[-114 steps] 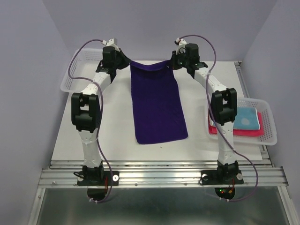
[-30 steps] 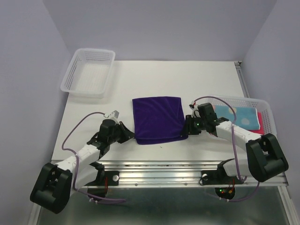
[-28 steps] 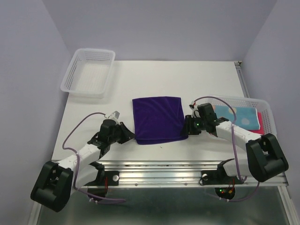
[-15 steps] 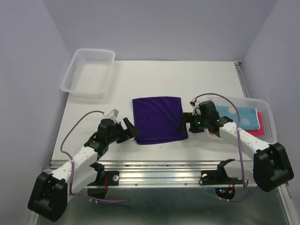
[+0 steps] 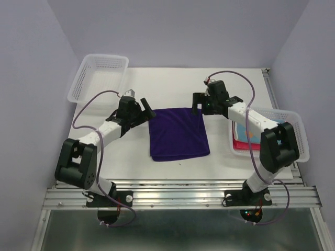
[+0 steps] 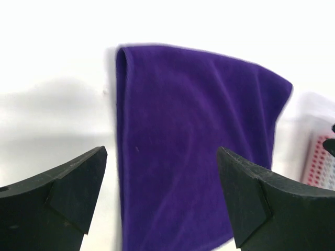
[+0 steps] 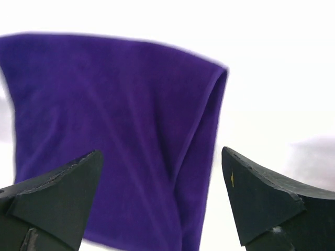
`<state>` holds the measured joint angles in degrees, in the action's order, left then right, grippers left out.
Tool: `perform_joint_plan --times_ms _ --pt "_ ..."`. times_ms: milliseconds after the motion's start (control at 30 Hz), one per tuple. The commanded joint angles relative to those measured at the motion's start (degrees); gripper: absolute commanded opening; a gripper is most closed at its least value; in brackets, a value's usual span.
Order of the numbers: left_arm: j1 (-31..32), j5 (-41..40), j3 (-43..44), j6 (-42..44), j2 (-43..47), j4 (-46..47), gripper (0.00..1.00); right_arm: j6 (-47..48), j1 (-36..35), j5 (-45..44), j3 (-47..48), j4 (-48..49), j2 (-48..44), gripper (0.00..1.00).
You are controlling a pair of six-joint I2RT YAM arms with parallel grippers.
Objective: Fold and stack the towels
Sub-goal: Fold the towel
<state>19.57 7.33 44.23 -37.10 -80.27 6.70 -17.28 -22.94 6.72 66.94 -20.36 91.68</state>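
Note:
My left gripper moves down and outward next onto the purple towel's far corner [image 5: 157, 111] [image 6: 127, 54] nearest the empty basket, since it lies below and beyond the spread fingers.
A dark purple towel [image 5: 178, 133] lies folded in half in the middle of the white table [image 5: 172, 83]. My left gripper [image 5: 147, 111] hovers open beside its far left corner, holding nothing. My right gripper [image 5: 197, 105] is open over the far right corner, also holding nothing. In the left wrist view the purple towel [image 6: 193, 151] shows between the spread fingers [image 6: 68, 188] of the left gripper [image 6: 162, 183]. In the right wrist view the purple towel [image 7: 115, 136] with its folded edge lies under the open right gripper [image 7: 162, 193]. A pink-red towel [image 5: 242, 145] sits in the right basket, mostly hidden by the right arm.
A white mesh basket [image 5: 99, 78] stands at the far left corner with nothing in it. A second white mesh basket [image 5: 299, 137] sits at the right edge, behind the right forearm. Purple cables loop above both arms.
Both grippers opened and let go of the towel's near edge. Both arms then swung from the near edge up to the far corners of the folded towel.

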Motion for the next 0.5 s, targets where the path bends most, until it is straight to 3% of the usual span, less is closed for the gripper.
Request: perform_joint_plan --times_ms 0,133,300,467 --pt "-1.82 0.31 8.14 4.57 -7.08 -0.02 0.95 2.16 0.0 -10.06 10.21 -3.19 8.32 1.0" --pt "-3.4 2.94 14.91 6.16 -16.73 -0.72 0.88 2.6 1.14 -11.73 16.29 -4.86 17.19 0.92" --pt "-4.1 1.64 21.33 7.4 -23.52 -3.09 0.75 3.48 1.67 -11.64 19.63 -5.22 22.31 0.74" --pt "-4.98 2.16 24.5 7.57 -28.45 -3.27 0.71 3.92 2.2 -10.5 21.83 -5.39 25.3 0.63"
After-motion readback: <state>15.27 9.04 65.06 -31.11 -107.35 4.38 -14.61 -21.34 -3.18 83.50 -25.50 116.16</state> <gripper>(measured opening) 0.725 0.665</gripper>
